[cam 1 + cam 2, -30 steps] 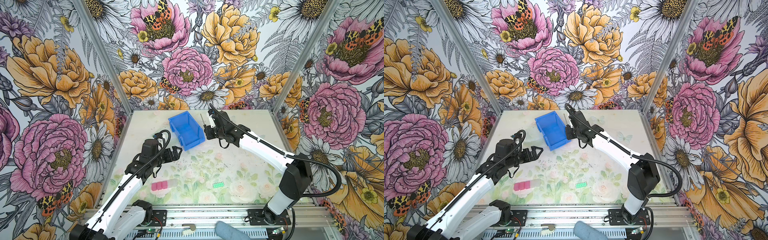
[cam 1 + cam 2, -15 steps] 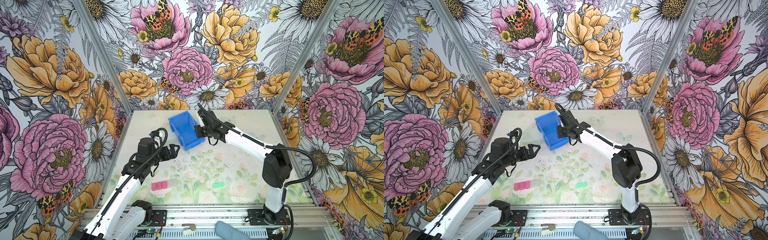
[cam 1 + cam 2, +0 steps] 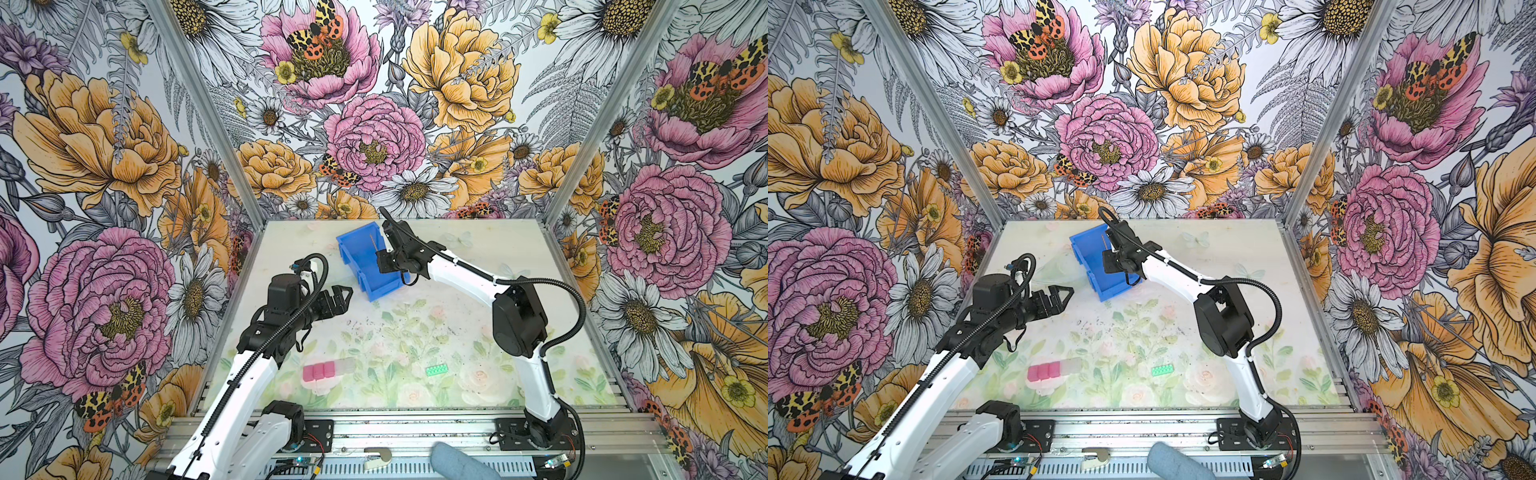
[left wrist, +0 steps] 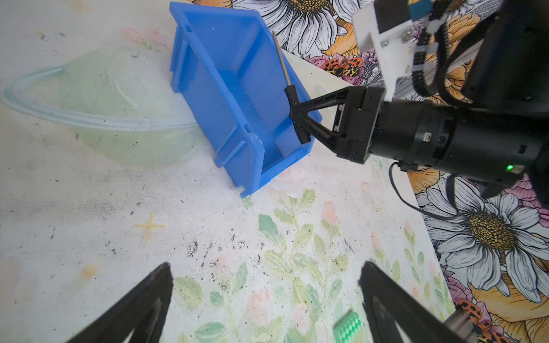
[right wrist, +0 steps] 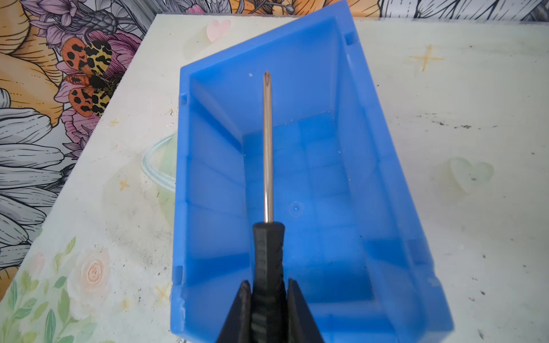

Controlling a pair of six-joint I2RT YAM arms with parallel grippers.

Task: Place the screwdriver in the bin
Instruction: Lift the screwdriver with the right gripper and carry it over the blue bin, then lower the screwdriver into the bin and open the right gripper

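My right gripper will next go down between the bin's sides and release the screwdriver's black handle over the bin's blue bottom, which lies below.
The blue bin (image 3: 353, 257) (image 3: 1088, 257) stands at the back middle of the table, open side up. My right gripper (image 3: 380, 259) (image 3: 1111, 262) hovers over its near right part, shut on the black handle of the screwdriver (image 5: 268, 243). The thin metal shaft (image 4: 282, 63) points out over the bin's (image 5: 356, 178) open inside, towards its far wall. In the left wrist view the right gripper (image 4: 298, 121) reaches in above the bin's (image 4: 225, 98) rim. My left gripper (image 3: 347, 293) (image 4: 266, 267) is open and holds nothing. It hangs over the table just left of the bin's near corner.
A strip of pink and clear blocks (image 3: 328, 370) lies near the front left. A small green studded brick (image 3: 436, 369) (image 4: 349, 328) lies front centre. The back wall stands close behind the bin.
My right gripper has carried the screwdriver leftwards, from beside the bin's right wall to above its inside. The left arm has shifted only slightly.
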